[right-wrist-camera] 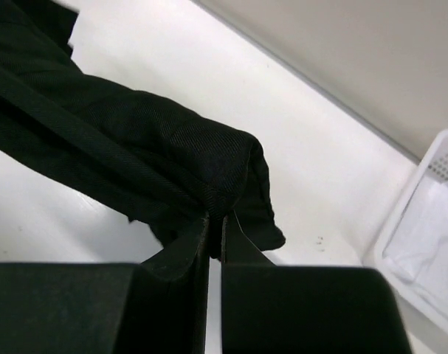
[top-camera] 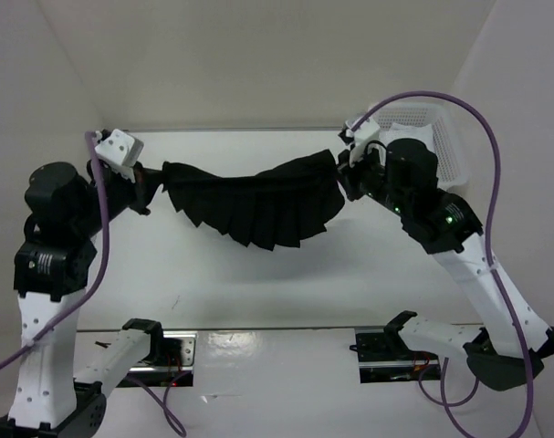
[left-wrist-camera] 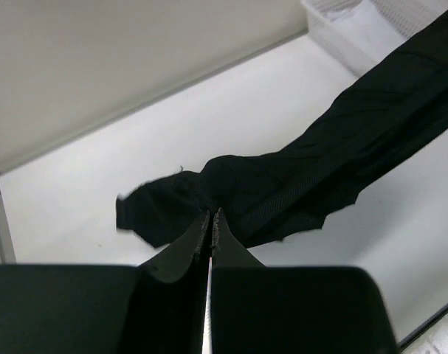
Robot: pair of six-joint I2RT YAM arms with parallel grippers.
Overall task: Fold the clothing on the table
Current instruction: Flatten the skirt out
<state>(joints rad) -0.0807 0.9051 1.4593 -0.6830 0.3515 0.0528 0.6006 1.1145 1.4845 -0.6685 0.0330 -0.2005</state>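
My right gripper holds its end of the clothing and will go down and draw back to let go of it on the bare table by the metal bar (top-camera: 292,290), because that part of the table is empty.
The clothing (top-camera: 258,205), a black ribbed garment, hangs stretched in the air between my two grippers above the white table (top-camera: 213,283), sagging in the middle with its pleated hem pointing toward the near side. My left gripper (top-camera: 153,187) is shut on its left end; in the left wrist view the closed jaws pinch a bunch of the clothing (left-wrist-camera: 231,195) at the left gripper (left-wrist-camera: 210,215). My right gripper (top-camera: 347,175) is shut on the right end; the right wrist view shows the clothing (right-wrist-camera: 135,147) folded over the tips of the right gripper (right-wrist-camera: 216,220).
A white mesh basket (top-camera: 445,146) with a white cloth (right-wrist-camera: 430,228) inside stands at the back right, close behind the right arm. White walls border the table at the back and sides. A metal rail (top-camera: 277,351) runs along the near edge by the arm bases.
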